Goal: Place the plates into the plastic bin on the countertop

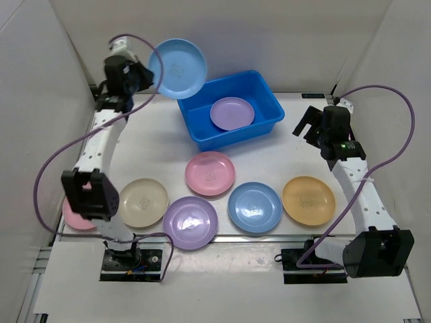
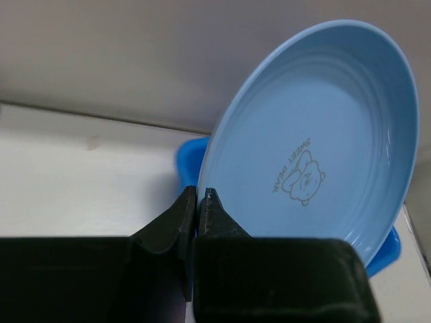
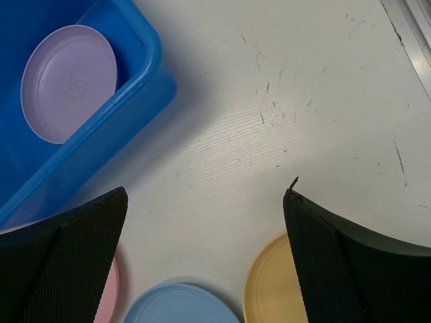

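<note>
My left gripper lowers the light blue plate into the bin (image 1: 266, 84) next, shifting toward the purple plate lying inside.
A light blue plate (image 1: 178, 67) (image 2: 316, 128) hangs tilted in the air above the back left corner of the blue plastic bin (image 1: 266, 84) (image 2: 185, 158). My left gripper (image 1: 149, 79) (image 2: 200, 192) is shut on that plate's rim. One purple plate (image 1: 232, 113) (image 3: 67, 81) lies inside the bin (image 3: 151, 47). Several plates lie on the countertop (image 1: 289, 155): pink (image 1: 210, 173), cream (image 1: 143, 202), purple (image 1: 190, 223), blue (image 1: 254, 206) (image 3: 178, 304), orange (image 1: 308, 200) (image 3: 269, 289). Another pink plate (image 1: 71, 214) is half hidden by the left arm. My right gripper (image 1: 308, 126) (image 3: 205, 195) hovers open and empty, right of the bin.
White walls close in the back and both sides. A metal rail (image 1: 269, 237) runs along the front edge, another (image 3: 411, 33) along the right side. Purple cables loop off both arms.
</note>
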{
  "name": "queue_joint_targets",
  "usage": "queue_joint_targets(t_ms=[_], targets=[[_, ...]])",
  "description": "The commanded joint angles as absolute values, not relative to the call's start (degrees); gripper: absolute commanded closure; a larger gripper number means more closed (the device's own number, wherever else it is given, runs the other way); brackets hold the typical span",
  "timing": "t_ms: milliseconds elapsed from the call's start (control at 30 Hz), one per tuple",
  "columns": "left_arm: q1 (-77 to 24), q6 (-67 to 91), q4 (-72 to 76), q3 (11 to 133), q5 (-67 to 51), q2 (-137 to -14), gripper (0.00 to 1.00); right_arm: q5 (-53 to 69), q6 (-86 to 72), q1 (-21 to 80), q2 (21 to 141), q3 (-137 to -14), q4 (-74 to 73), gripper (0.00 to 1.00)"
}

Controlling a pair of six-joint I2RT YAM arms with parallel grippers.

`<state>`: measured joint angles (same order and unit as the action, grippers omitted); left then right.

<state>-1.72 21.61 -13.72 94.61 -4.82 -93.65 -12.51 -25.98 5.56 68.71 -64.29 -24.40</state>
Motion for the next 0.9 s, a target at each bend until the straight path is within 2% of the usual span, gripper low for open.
queue_joint_targets(t_ms=[0,267,433,733,867], targets=[[-8.8,21.3,-13.7,102.3,-7.9,-103.0,0.90,-11.1,-27.4,4.2,67.0,-64.0,-23.2,0.01],[-17.4,23.8,-21.6,131.1,-4.2,-128.3,0.90,-9.1,-28.1,2.3,69.6,-64.9,-23.9,0.01],[-19.0,26.3,-21.4,136.1,-4.2,-137.4,0.90,-8.4,-29.5,0.7,71.9,-63.6,-24.3,0.01],[-19.8,29.4,-18.6,136.5,-3.2,-143.8,0.90,-6.3,-30.2,-2.3,76.6,-64.1,-24.6,0.01],[-20.0,29.5,-18.1,136.6,-4.6,-145.5,0.78,-6.9,-30.2,-2.7,77.3,-64.2,-25.3,0.01]])
